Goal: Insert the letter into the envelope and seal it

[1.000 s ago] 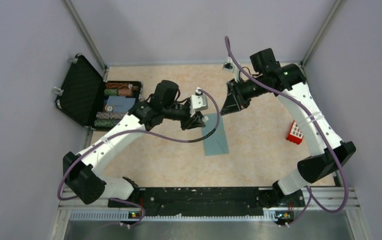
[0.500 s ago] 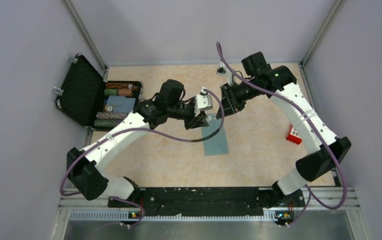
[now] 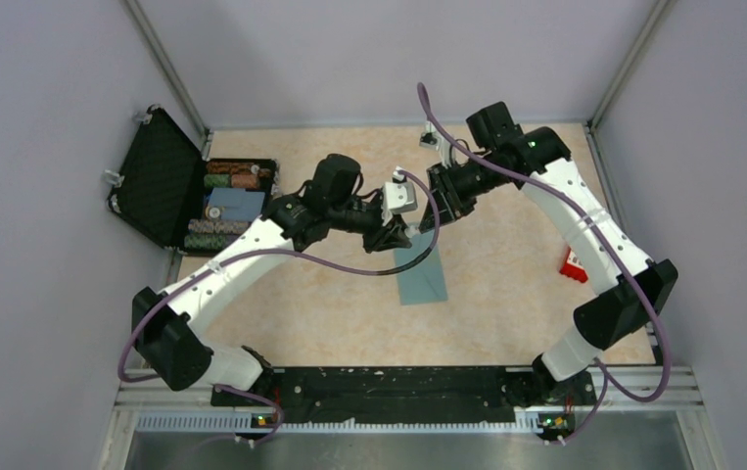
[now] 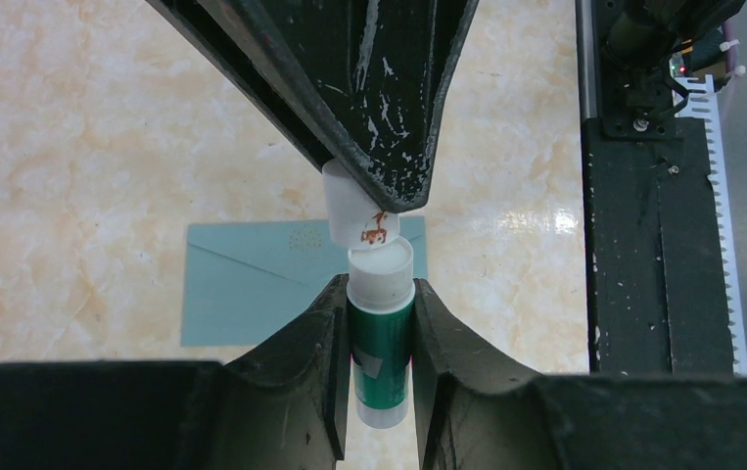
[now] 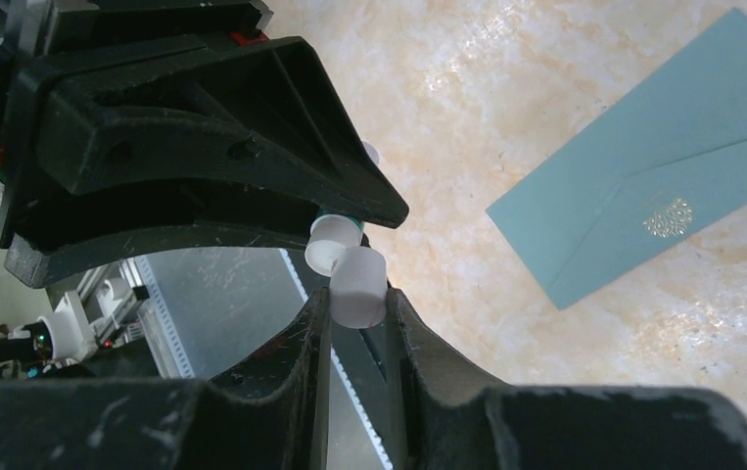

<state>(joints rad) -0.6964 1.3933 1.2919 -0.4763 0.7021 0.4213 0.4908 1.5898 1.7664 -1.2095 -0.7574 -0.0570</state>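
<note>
My left gripper should lower the glue stick away from the envelope (image 3: 421,276), down and to the gripper's left in the top view, and let it go on bare tabletop.
The teal envelope (image 3: 421,276) lies flat on the table, flap side up; it also shows in the left wrist view (image 4: 252,294) and the right wrist view (image 5: 643,196). My left gripper (image 3: 398,235) (image 4: 381,294) is shut on a green glue stick (image 4: 381,352) with a white open end, held above the envelope's far end. My right gripper (image 3: 432,208) (image 5: 357,294) is shut on the white cap (image 5: 359,284) (image 4: 359,211). The cap meets the stick's white end (image 5: 328,245), slightly off line. No letter shows.
An open black case (image 3: 168,176) with stacked chips stands at the left edge. A small red and white object (image 3: 575,262) lies at the right, partly behind the right arm. A black rail (image 3: 398,382) runs along the near edge.
My right gripper has moved left with the cap, up to the glue stick's end. My left gripper has shifted slightly right and forward with the stick.
</note>
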